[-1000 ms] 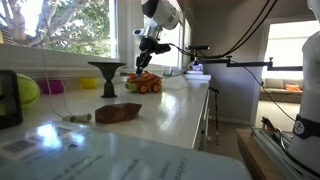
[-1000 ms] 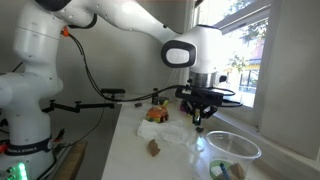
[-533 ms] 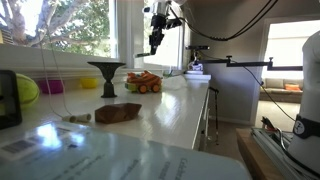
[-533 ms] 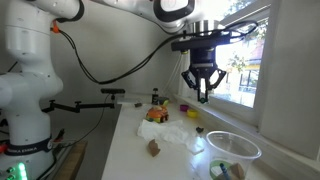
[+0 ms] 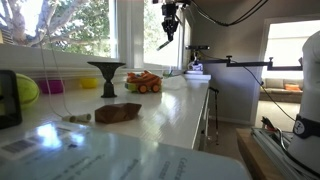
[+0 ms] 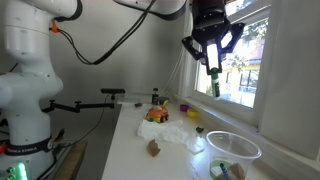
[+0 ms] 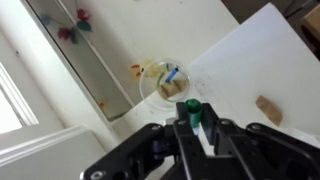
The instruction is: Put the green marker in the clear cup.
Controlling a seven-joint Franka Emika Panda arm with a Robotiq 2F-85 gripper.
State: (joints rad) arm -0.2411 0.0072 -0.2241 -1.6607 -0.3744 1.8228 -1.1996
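Observation:
The gripper will next go over the clear cup's opening [image 6: 234, 147] and then down to release the green marker [image 6: 213, 82] inside, because the marker's hanging end is still high above the cup's rim.
My gripper [image 6: 212, 62] is high above the white counter, shut on the green marker [image 6: 213, 82], which hangs at a slant from the jaws. In the wrist view the marker's green cap [image 7: 192, 110] sits between the black fingers [image 7: 193, 135]. The clear cup [image 7: 165, 82] lies far below the jaws, with a few small items inside. It also shows at the near end of the counter in an exterior view [image 6: 232, 148]. In an exterior view my gripper [image 5: 169, 22] is near the top edge by the window.
An orange toy truck [image 6: 155, 114] [image 5: 145, 82], a brown chunk [image 6: 153, 148] [image 5: 118, 113] and a crumpled white sheet [image 6: 178, 132] lie on the counter [image 5: 175, 110]. A dark funnel-shaped stand [image 5: 106, 75] and a yellow-green ball [image 5: 27, 90] stand by the window.
My gripper has risen from just above the counter to well above it, carrying the green marker and shifting toward the clear cup's side.

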